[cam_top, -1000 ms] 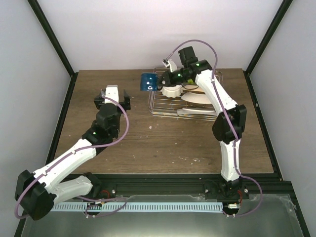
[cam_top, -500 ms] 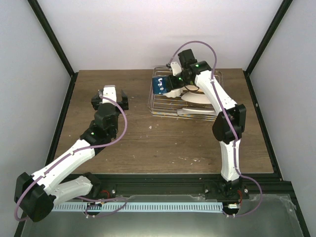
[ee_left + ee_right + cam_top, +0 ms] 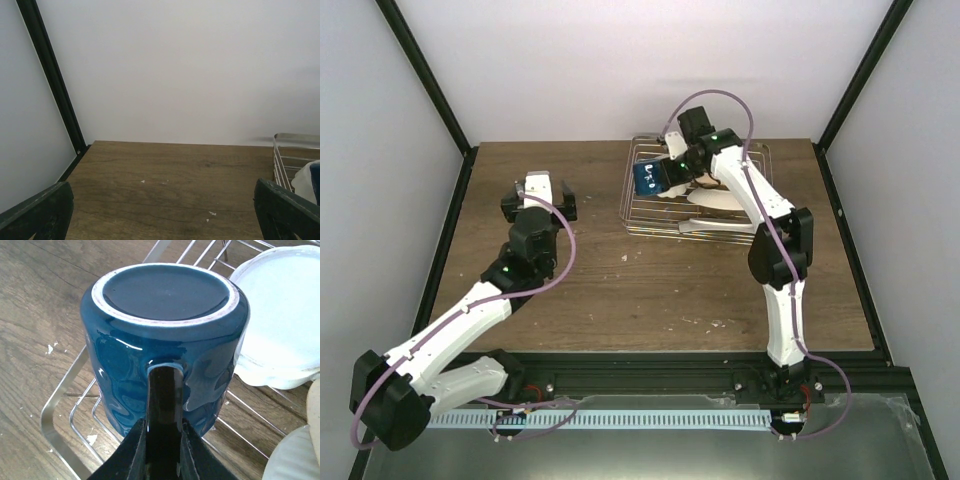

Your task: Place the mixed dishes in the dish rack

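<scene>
The dark blue mug still hangs above the bare rack wires beside the scalloped bowl (image 3: 285, 315), so I need to lower my right gripper onto them and release the mug's handle.
The dark blue mug (image 3: 647, 178) hangs bottom-up over the left end of the silver wire dish rack (image 3: 626, 205). My right gripper (image 3: 666, 172) is shut on its handle; the right wrist view shows the mug (image 3: 165, 340) close above the rack wires (image 3: 55, 432), with the gripper (image 3: 162, 440) pinching the handle. The white scalloped bowl (image 3: 285, 315) sits in the rack right beside the mug. A white plate (image 3: 718, 200) lies in the rack further right. My left gripper (image 3: 537, 196) is open and empty over the table's left half (image 3: 160, 220). The lime-green plate is out of view.
The rack's left end (image 3: 280, 165) shows at the right edge of the left wrist view. Black frame posts stand at the table's back corners (image 3: 470, 150). Small white crumbs lie on the wood (image 3: 712, 323).
My right gripper has carried the mug from just left of the rack to over the rack's left end. My left gripper has drifted slightly left and back.
</scene>
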Controlling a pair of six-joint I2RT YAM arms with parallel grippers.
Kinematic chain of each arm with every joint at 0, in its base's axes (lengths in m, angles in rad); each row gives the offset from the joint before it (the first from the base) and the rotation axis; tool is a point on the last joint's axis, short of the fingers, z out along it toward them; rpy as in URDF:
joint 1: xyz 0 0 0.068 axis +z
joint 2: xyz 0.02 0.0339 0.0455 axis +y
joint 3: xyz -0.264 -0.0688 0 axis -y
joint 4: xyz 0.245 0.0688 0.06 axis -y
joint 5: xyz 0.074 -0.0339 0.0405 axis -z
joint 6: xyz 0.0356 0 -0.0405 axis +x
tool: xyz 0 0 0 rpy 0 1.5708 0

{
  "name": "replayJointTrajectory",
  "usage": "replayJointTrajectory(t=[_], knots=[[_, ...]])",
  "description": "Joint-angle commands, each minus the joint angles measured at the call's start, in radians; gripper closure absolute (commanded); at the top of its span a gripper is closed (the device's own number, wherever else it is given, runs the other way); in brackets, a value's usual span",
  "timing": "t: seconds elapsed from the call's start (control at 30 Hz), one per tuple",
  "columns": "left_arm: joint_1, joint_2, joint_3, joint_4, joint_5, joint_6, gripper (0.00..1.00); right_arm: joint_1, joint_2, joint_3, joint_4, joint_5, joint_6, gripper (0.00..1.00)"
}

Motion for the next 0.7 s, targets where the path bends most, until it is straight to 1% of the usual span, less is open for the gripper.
replayJointTrajectory(t=[0.0,0.17,0.27,0.43,0.67], knots=[[0.013,0.005,-0.004,0.020,-0.005,0.009,0.00,0.007,0.023,0.001,0.084,0.000,-0.019,0.99],[0.030,0.027,0.020,-0.005,0.050,-0.007,0.00,0.025,0.014,-0.061,0.163,0.039,-0.023,0.99],[0.040,0.048,0.040,-0.030,0.079,-0.017,0.00,0.035,-0.015,-0.144,0.253,0.075,-0.035,0.99],[0.049,0.070,0.054,-0.032,0.089,-0.016,0.00,0.047,-0.046,-0.218,0.339,0.092,-0.048,0.99],[0.057,0.083,0.058,-0.023,0.087,-0.009,0.00,0.059,-0.046,-0.244,0.367,0.094,-0.072,0.99]])
